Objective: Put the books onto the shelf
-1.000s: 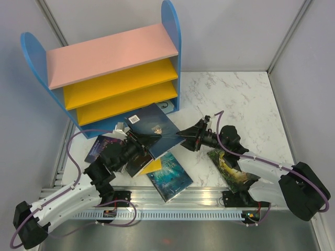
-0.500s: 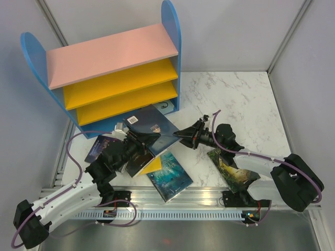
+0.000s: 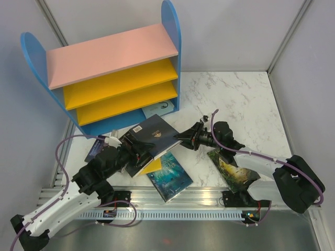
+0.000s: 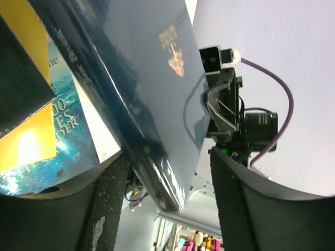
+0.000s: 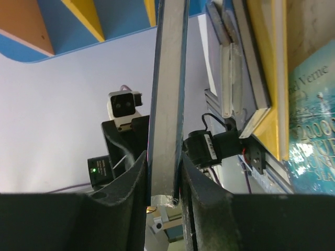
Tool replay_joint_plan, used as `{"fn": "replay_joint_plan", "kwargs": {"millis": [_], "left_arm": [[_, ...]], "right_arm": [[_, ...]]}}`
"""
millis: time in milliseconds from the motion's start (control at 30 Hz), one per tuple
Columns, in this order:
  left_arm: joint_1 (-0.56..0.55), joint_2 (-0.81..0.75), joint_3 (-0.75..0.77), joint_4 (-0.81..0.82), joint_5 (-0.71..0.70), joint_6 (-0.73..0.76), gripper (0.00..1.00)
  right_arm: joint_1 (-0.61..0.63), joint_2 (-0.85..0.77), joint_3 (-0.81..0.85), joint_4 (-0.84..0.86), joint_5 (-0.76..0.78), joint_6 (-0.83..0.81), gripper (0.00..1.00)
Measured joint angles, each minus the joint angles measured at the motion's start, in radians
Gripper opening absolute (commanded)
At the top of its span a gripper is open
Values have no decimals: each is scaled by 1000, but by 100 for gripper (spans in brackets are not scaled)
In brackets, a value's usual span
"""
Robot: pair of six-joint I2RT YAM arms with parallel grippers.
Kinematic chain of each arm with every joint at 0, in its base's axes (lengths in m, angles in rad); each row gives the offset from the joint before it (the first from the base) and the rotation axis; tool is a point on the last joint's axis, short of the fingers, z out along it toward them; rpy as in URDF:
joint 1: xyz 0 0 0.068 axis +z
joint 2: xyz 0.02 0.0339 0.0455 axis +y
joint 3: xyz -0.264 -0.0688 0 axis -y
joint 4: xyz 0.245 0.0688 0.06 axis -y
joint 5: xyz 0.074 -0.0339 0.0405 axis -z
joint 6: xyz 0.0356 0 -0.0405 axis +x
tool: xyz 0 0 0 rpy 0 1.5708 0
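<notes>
The navy book (image 3: 155, 132) in my right gripper needs to go outward into the shelf's lowest bay next, as that bay still has room. I need to release it there over the light blue book.
A navy book (image 3: 155, 132) hangs tilted above the table in front of the shelf (image 3: 110, 73). My right gripper (image 3: 181, 137) is shut on its right edge; in the right wrist view the page edge (image 5: 167, 104) is pinched between both fingers (image 5: 128, 209). My left gripper (image 3: 137, 150) stands open around the book's near left corner. In the left wrist view the navy cover (image 4: 157, 78) runs between the spread pads (image 4: 107, 209) with gaps on both sides. Several other books lie below: teal (image 3: 168, 176), yellow (image 3: 152, 167), purple (image 3: 94, 149), green-gold (image 3: 230, 168).
A light blue book (image 3: 157, 109) lies on the shelf's blue base. The green-gold book sits under my right arm. An aluminium rail (image 3: 172, 201) runs along the table's near edge. Grey walls enclose the marble table (image 3: 235, 99).
My left gripper has opened and let go of the navy book, and the left arm has drawn back a little. My right gripper has shut on the book's edge, and the book sank slightly.
</notes>
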Motion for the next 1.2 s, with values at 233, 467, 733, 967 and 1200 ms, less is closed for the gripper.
{"fn": "replay_joint_plan", "kwargs": {"millis": [233,467,733,967,1200], "left_arm": [[0,-169,29,-213,-21,20,77],[0,-285,79,-395,-38,27,77],[0,-324,137,-544,-45,28,75],[0,-324,192,-624,-44,34,73],[0,-325,254,-719,-37,42,72]], "right_arm": [[-20,10,30,-101,0,-81,0],[-41,94,102,-97,0,-101,0],[-98,216,164,-17,10,-88,0],[-121,394,242,97,35,-64,0],[-144,555,338,177,53,-60,0]]}}
